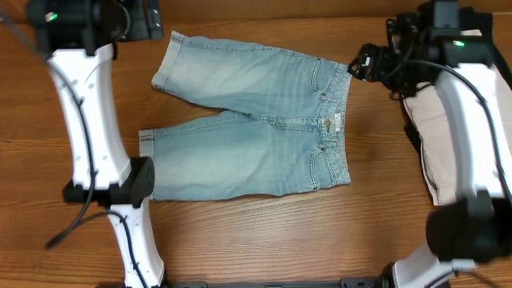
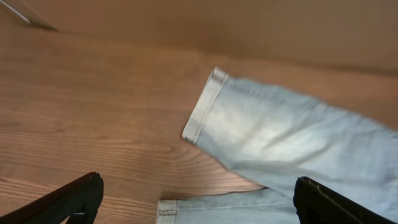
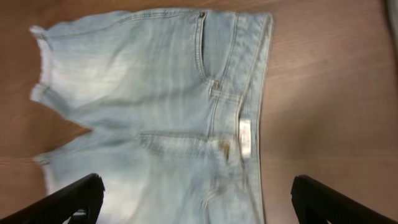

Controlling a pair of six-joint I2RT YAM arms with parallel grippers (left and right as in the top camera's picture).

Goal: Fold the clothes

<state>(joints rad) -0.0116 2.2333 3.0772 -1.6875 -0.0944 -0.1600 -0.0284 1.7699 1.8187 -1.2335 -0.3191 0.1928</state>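
Observation:
Next, my left gripper moves back and down to pinch the free edge of the near leg's cuff (image 1: 147,146), which lies below and back from the open gripper.
A pair of light blue denim shorts (image 1: 256,120) lies spread flat on the wooden table, waistband to the right and both cuffed legs to the left. My left gripper (image 1: 134,22) is at the far left corner, open and empty. Its wrist view shows the open jaws (image 2: 198,186) above the wood, with the shorts' leg cuffs (image 2: 205,106) ahead. My right gripper (image 1: 368,62) hovers just right of the waistband, open and empty. In its wrist view the jaws (image 3: 198,186) are wide apart above the shorts (image 3: 143,81).
A pile of pale beige cloth (image 1: 448,136) lies at the right edge, partly under my right arm. My left arm's white link (image 1: 88,120) runs along the left side of the table (image 1: 264,232), beside the leg cuffs.

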